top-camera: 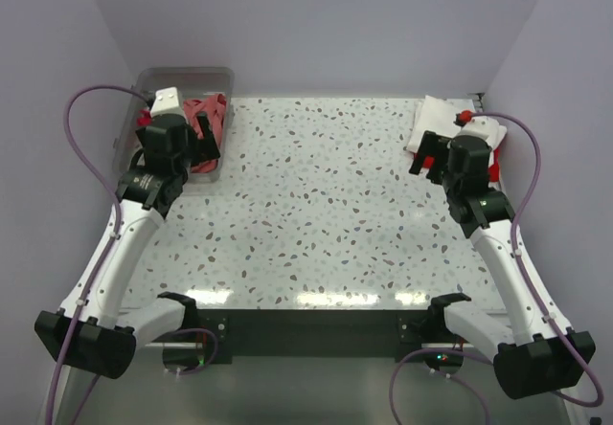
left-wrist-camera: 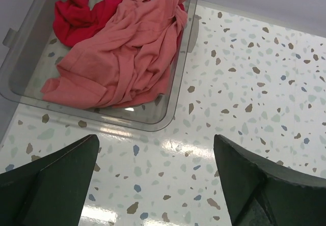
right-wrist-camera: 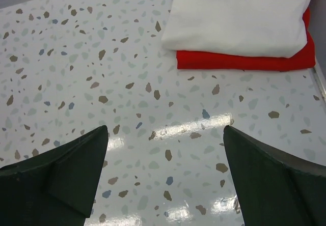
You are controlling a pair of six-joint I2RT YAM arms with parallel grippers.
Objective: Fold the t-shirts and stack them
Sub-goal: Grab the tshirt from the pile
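The coral-red t-shirt lies uppermost with a fold running to its near edge. My left gripper lowers outward past the bin's rim onto that fold (left-wrist-camera: 123, 82) next.
A crumpled coral-red t-shirt (left-wrist-camera: 127, 53) fills most of the clear plastic bin (left-wrist-camera: 175, 91) at the back left, with a crimson t-shirt (left-wrist-camera: 76, 17) bunched behind it. At the back right a folded white t-shirt (right-wrist-camera: 239, 15) lies on a folded bright red t-shirt (right-wrist-camera: 244, 61). My left gripper (left-wrist-camera: 155, 157) hovers open over bare table just in front of the bin. Just short of the folded stack, my right gripper (right-wrist-camera: 165, 152) is open too, with nothing between its fingers. From above, both grippers (top-camera: 203, 133) (top-camera: 426, 155) stand near their piles.
The speckled white tabletop (top-camera: 316, 205) spreads between the two arms. Grey walls close in the back and both sides. A metal strip (right-wrist-camera: 320, 81) edges the table right of the stack. Purple cables loop beside each arm.
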